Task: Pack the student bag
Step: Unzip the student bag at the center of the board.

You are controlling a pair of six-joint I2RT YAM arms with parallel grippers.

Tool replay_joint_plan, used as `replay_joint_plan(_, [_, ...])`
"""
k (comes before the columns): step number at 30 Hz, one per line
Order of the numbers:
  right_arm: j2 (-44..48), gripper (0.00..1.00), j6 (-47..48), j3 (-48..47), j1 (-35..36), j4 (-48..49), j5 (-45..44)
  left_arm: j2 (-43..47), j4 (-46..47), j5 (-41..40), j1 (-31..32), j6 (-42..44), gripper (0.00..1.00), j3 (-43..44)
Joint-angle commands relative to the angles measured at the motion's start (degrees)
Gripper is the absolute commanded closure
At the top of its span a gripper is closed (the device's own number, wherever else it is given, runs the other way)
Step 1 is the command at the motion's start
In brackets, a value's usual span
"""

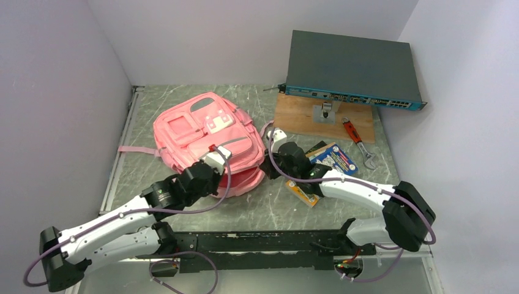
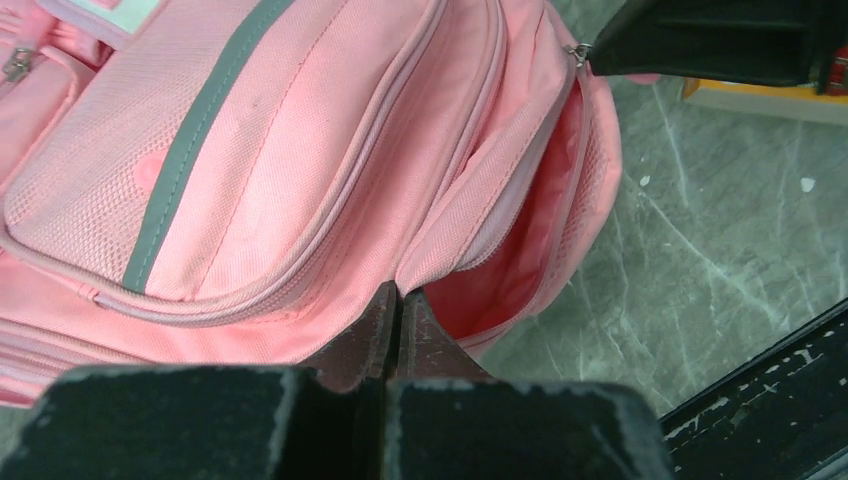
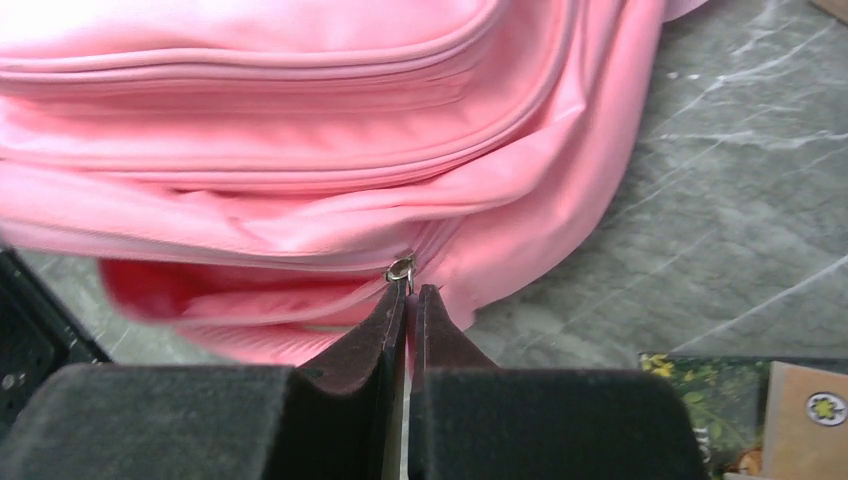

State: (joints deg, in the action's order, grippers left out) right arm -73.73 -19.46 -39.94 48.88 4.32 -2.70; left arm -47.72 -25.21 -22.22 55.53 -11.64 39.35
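Observation:
I need to pull the zipper pull in my right gripper outward along the bag's side edge [image 1: 260, 144] [image 3: 592, 165] next and then let go of it, because the opening ends at that pull.
The pink student bag [image 1: 202, 131] lies flat on the table with its front pockets up. Its main compartment gapes at the near edge, showing the pink lining [image 2: 520, 250]. My left gripper [image 2: 400, 292] is shut, pinching the fabric edge of that opening; seen from above, the left gripper [image 1: 215, 160] sits at the bag's near side. My right gripper [image 3: 412, 288] is shut on the zipper pull, whose metal ring [image 3: 400, 268] shows at the fingertips. From above, the right gripper [image 1: 273, 136] is at the bag's right edge.
A blue-grey network switch [image 1: 352, 67] rests on a wooden board [image 1: 300, 113] at the back right. An orange-handled wrench [image 1: 358, 141] and colourful books [image 1: 333, 158] lie right of the bag, with a small yellow box [image 1: 303, 193] under my right arm.

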Motion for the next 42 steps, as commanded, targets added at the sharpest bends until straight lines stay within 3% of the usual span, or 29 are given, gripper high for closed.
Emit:
replay_joint_plan(1, [-3.83, 1.0, 4.54, -3.38, -4.54, -2.02, -2.32, 6.79, 2.86, -3.58, -0.41, 1.0, 1.0, 0.38])
replay_joint_plan(8, [-11.43, 1.0, 8.22, -9.36, -9.15, -1.38, 1.97, 15.12, 4.89, -3.15, -0.4, 2.26, 1.0, 0.29])
replay_joint_plan(12, [-8.61, 1.0, 7.77, -9.3, -8.56, 1.51, 10.27, 14.5, 4.4, -2.01, -0.41, 0.35, 0.98, 0.06])
replay_joint_plan(16, [-5.55, 1.0, 4.29, -8.89, -8.16, 2.33, 14.04, 10.52, 1.94, -3.58, -0.41, -3.71, 0.85, 0.47])
replay_joint_plan(20, [-2.95, 1.0, 1.37, -8.62, -7.31, 3.72, 16.52, 6.65, 2.36, -2.65, -0.37, -3.36, 0.55, 1.79])
replay_joint_plan(23, [-2.56, 1.0, 0.3, -9.11, -6.45, 4.28, 17.29, 3.82, 4.28, 0.67, -0.33, -1.52, 0.45, 3.7])
replay_joint_plan(25, [-2.77, 1.0, 0.13, -9.63, -5.85, 4.22, 17.33, 1.54, 6.07, 3.52, -0.29, -0.24, 0.34, 4.89])
replay_joint_plan(26, [-2.9, 1.0, 0.25, -9.82, -5.44, 4.21, 17.11, 0.4, 6.66, 4.86, -0.12, 0.38, 0.23, 5.76])
replay_joint_plan(27, [-3.02, 1.0, 0.25, -9.99, -5.1, 4.21, 16.89, -0.92, 7.1, 5.02, 0.25, 0.72, 0.2, 6.69])
replay_joint_plan(34, [-2.84, 1.0, -0.46, -10.24, -3.84, 4.55, 16.4, -10.61, 7.0, 0.68, 2.57, 3.48, 0.16, 11.22])
replay_joint_plan(42, [-1.83, 1.0, -0.49, -10.11, -3.24, 4.03, 15.67, -16.33, 5.91, -2.12, 2.57, 1.92, 0.3, 10.79])
